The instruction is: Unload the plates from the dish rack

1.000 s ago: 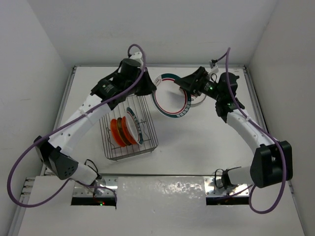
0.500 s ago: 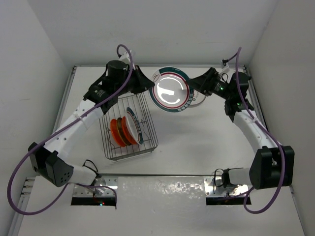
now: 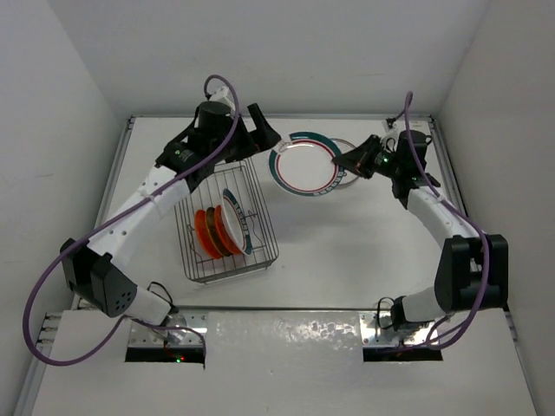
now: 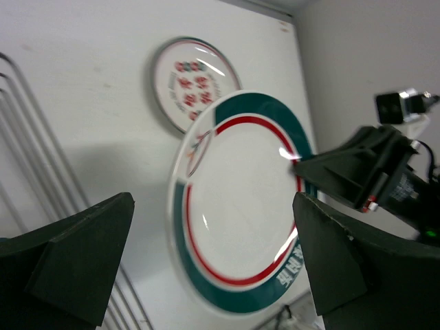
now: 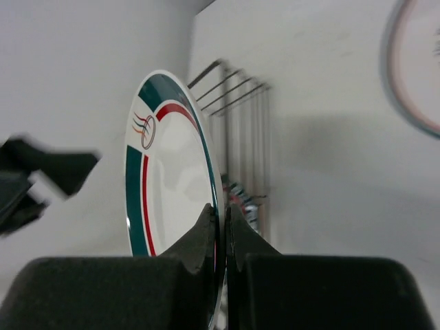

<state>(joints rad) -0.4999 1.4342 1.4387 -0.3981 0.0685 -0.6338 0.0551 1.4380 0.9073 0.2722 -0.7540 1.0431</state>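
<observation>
The white green-rimmed plate's far rim (image 3: 229,194) belongs to the plate at the open end of the row, so my left gripper should turn back over the rack and go down onto it.
A white plate with a dark green and red rim band (image 3: 303,166) (image 4: 240,206) (image 5: 161,185) hangs above the table, right of the dish rack (image 3: 227,227). My right gripper (image 3: 341,163) (image 5: 221,216) is shut on its right rim. My left gripper (image 3: 260,132) (image 4: 212,227) stands open at the plate's left side, its fingers apart from the rim. The grey wire rack holds two orange plates (image 3: 206,232) and a white green-rimmed plate (image 3: 236,218), all on edge. A white plate with red motifs (image 3: 350,176) (image 4: 194,82) lies flat on the table, partly hidden behind the held plate.
The rack's wires show at the left of the left wrist view (image 4: 34,137) and behind the plate in the right wrist view (image 5: 240,124). White walls enclose the table on the left, back and right. The right arm (image 3: 434,217) arcs along the right side.
My left gripper opened and let go of the green-rimmed plate. My right gripper closed on its right rim. The plate shifted slightly right and tilted flatter.
</observation>
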